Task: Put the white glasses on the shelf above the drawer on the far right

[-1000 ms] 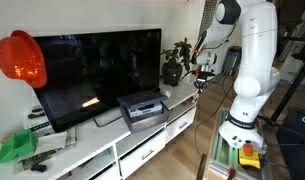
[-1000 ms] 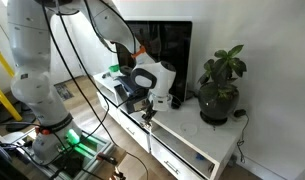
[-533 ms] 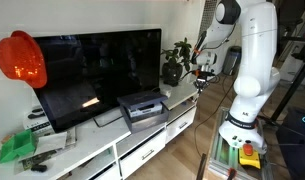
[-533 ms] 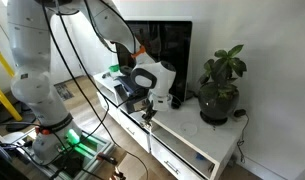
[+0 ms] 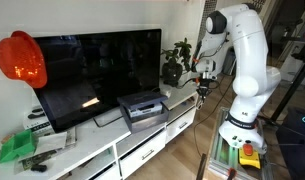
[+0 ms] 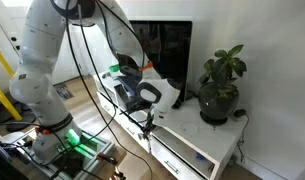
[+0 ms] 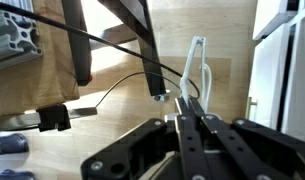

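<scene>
The robot will next bring its gripper down and to the right in the wrist view, into the open shelf slot (image 6: 188,159) below it, because the glasses (image 6: 148,124) are still hanging above the floor.
My gripper (image 7: 189,112) is shut on the white glasses (image 7: 197,62), which stick out past the fingertips over the wooden floor in the wrist view. In both exterior views the gripper (image 6: 148,108) (image 5: 201,79) hangs in front of the end of the white TV cabinet (image 6: 195,130), beside the potted plant. The glasses (image 6: 148,124) dangle below the fingers as a thin pale shape. The open shelf slot (image 6: 188,159) above the drawer lies lower, past the gripper. The white cabinet front (image 7: 282,70) shows at the edge of the wrist view.
A potted plant (image 6: 221,86) and a TV (image 5: 97,70) stand on the cabinet, with a grey box (image 5: 142,106) in front of the screen. Black cables (image 7: 112,45) cross the wrist view. A red hat (image 5: 20,58) hangs on the wall. The robot base (image 5: 240,135) stands on the floor.
The arm has swung: its upper links leaned over and the gripper with the glasses dropped slightly lower and closer to the cabinet front.
</scene>
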`<state>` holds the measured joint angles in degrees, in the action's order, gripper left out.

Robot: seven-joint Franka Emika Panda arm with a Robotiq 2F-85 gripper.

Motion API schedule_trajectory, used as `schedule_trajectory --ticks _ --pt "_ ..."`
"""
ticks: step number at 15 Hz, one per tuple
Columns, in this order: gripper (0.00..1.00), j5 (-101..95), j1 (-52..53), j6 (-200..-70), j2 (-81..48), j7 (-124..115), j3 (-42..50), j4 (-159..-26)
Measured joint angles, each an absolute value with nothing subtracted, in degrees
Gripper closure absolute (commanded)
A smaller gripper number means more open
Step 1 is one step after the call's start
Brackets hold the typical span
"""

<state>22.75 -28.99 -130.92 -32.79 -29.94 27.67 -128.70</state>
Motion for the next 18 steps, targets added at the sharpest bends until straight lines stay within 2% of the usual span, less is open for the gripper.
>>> schedule_trajectory --ticks 7,18 --pt "0.99 34.13 -43.08 -131.18 -53.72 -22.94 18.48 -115.24" --pt "0.99 43.63 -57.45 -141.24 -61.37 -2.19 6.23 -106.11"
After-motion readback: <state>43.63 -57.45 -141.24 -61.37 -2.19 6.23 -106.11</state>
